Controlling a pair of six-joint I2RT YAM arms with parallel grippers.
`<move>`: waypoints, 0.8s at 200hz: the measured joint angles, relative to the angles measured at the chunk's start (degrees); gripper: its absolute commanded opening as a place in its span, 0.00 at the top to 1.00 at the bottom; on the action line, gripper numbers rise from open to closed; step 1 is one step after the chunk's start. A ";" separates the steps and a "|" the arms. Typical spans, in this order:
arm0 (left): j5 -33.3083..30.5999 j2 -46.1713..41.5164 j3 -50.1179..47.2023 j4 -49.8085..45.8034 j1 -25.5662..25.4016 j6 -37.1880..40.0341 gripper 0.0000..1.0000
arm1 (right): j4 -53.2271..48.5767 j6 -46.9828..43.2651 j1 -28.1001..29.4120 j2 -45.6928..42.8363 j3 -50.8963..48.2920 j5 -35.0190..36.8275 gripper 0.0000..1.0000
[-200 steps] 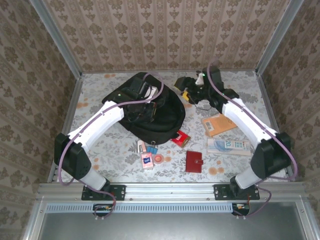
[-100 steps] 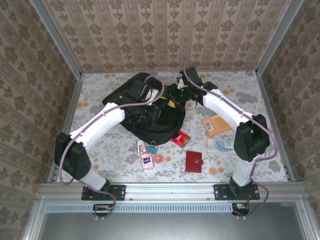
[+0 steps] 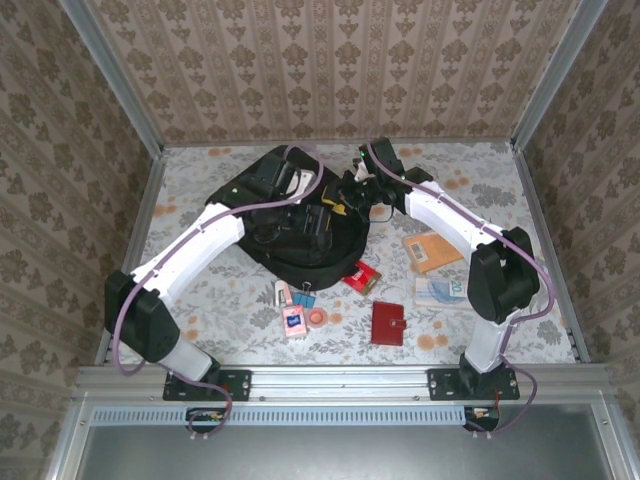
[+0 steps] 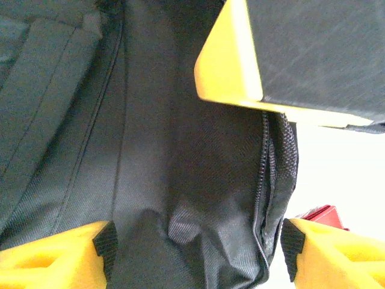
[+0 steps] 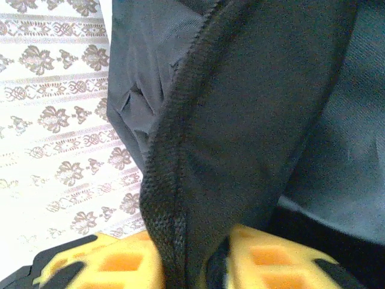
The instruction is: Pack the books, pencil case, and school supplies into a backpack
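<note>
My left gripper will move across toward my right gripper next, to the backpack's zipped rim, and close, because the backpack's rim is off-center between the open fingers of my left gripper.
The black backpack lies at the table's middle. My left gripper hovers over its top, open, the yellow fingers standing wide to either side of the fabric and the zip. At the bag's upper right rim my right gripper is shut on the zipped fabric edge, which runs between its pads. Its yellow finger shows in the left wrist view. An orange-tan book and a white-blue book lie to the right. Blue binder clips, a pink tape roll and a pink card lie in front.
A dark red wallet lies at the front right and a red item against the bag's lower right edge. Patterned walls with metal posts close the table on three sides.
My right arm swung in from the back right of the table to the backpack's upper right rim and closed on its edge. The left arm barely shifted.
</note>
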 measured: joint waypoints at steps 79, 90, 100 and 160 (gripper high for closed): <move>-14.80 9.16 11.41 -5.88 -9.27 1.51 0.24 | 1.36 8.96 -1.77 -0.02 -2.14 -0.79 0.95; -18.69 10.14 12.92 -6.97 -10.93 1.88 0.23 | 1.60 10.38 -2.03 -0.02 -2.14 -0.90 0.95; -22.14 10.91 13.92 -7.80 -12.17 2.03 0.23 | 1.81 11.76 -2.16 -0.02 -2.14 -0.96 0.96; -39.45 15.91 16.39 -9.92 -17.84 1.77 0.27 | 3.41 16.76 -2.27 -0.02 -2.91 -1.27 0.97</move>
